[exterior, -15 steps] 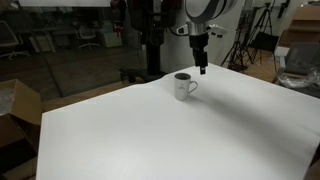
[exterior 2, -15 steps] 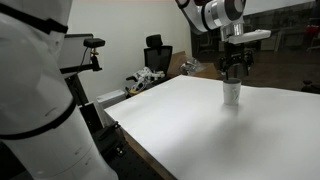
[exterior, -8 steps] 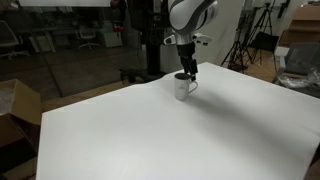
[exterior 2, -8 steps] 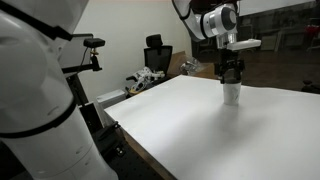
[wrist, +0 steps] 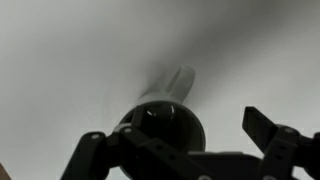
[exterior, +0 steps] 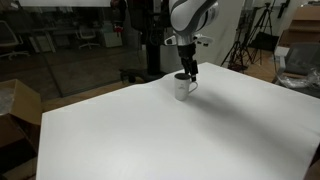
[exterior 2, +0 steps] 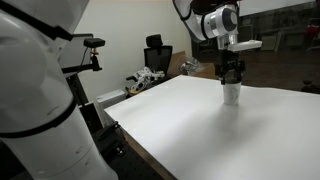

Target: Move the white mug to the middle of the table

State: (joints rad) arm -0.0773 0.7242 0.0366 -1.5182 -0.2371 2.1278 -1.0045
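Note:
Next, my gripper lowers astride the mug's rim (exterior: 186, 77) (wrist: 203, 132) beside the handle, one finger inside and one outside, since that rim lies below it between the open fingers.
The white mug (exterior: 182, 88) stands upright near the far edge of the white table (exterior: 150, 130); it also shows in an exterior view (exterior 2: 232, 95). My gripper (exterior: 188, 73) points straight down onto the mug's rim and also shows in an exterior view (exterior 2: 232, 78). In the wrist view the mug (wrist: 165, 118) shows its dark inside, handle pointing away. The gripper (wrist: 180, 130) is open. One finger is close at the mug's left side, and the right finger (wrist: 268, 132) stands apart from it.
A cardboard box (exterior: 15, 105) sits beyond the table's edge. An office chair (exterior 2: 157, 55) and clutter stand behind the table. A large white robot body (exterior 2: 30, 100) fills the foreground. Tripods (exterior: 262, 30) stand at the back.
Over the last second the gripper moved sideways and down until it was over the mug's rim. In the last half second nothing visibly moved. The mug has stayed in place.

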